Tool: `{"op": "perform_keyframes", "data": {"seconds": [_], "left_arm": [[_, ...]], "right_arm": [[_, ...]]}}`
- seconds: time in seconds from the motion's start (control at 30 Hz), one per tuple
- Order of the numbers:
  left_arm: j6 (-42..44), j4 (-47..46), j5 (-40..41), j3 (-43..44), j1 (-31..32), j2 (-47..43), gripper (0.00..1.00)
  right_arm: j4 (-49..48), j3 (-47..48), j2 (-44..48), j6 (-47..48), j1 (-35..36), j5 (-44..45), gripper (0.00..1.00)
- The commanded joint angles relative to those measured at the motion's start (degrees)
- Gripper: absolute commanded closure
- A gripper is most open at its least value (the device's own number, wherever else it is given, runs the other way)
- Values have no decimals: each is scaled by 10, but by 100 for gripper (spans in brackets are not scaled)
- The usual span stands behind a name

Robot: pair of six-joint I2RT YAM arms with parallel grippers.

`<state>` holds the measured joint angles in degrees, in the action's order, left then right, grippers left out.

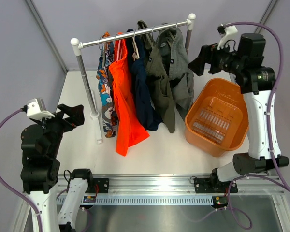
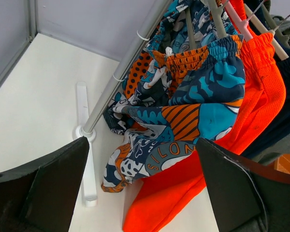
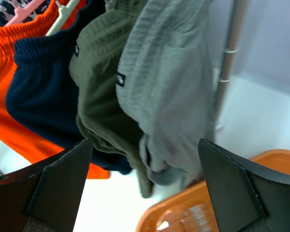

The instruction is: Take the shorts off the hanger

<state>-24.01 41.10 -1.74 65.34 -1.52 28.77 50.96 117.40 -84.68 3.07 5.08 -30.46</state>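
The grey pair hangs at the end of the bar with its side near the waistband uncovered. My right gripper should next move outward onto that side and close.
Two pairs of shorts hang at the right end of the rail: a mid-grey pair (image 1: 182,72) (image 3: 171,82) and a dark olive-green pair (image 1: 159,84) (image 3: 94,92), each with a small dark label. Their hangers hook over the rail (image 1: 135,33). My right gripper (image 1: 195,60) (image 3: 144,147) is open, raised just right of the grey pair and facing it, with a small gap between them. My left gripper (image 1: 75,116) (image 2: 142,145) is open too, raised at the left, facing the patterned and orange shorts and touching nothing.
An orange basket (image 1: 217,118) (image 3: 183,217) sits on the table right of the rack. Patterned shorts (image 1: 105,92) (image 2: 183,96), bright orange shorts (image 1: 125,106) (image 2: 261,82) and navy shorts (image 1: 144,92) (image 3: 43,87) hang further left. The rack's left post and foot (image 1: 94,115) (image 2: 84,145) stand near my left gripper.
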Motion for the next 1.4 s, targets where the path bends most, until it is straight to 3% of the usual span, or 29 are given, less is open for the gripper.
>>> {"op": "perform_keyframes", "data": {"seconds": [0.0, 0.13, 0.3, 0.53, 0.77, 1.03, 1.07, 1.17, 1.3, 1.37], "left_arm": [[-16, -8, -34, 21, -3, 18, 1], [-31, -6, -35, 17, -2, 15, 1], [-46, -4, -40, 10, -3, 11, 1], [-62, -5, -55, -2, -3, 10, 1], [-68, -23, -68, -7, -2, 21, 1], [-84, -51, -113, -14, -3, 43, 1], [-86, -54, -123, -14, -4, 43, 1], [-96, -80, -155, -15, -3, 47, 1], [-118, -121, -209, 0, -3, 65, 1], [-129, -141, -237, 19, -3, 82, 1]], "right_arm": [[-37, 32, -23, -118, 62, 154, 0], [-69, 70, -66, -164, 99, 261, 1], [-109, 85, -119, -169, 111, 289, 3], [-110, 98, -168, -175, 116, 267, 24], [-117, 57, -170, -188, 119, 259, 33], [-131, 6, -169, -206, 119, 238, 58], [-132, 7, -171, -203, 119, 233, 69], [-134, 23, -174, -192, 117, 222, 88], [-145, 41, -167, -173, 107, 162, 100], [-156, 42, -155, -166, 93, 106, 100]]}}
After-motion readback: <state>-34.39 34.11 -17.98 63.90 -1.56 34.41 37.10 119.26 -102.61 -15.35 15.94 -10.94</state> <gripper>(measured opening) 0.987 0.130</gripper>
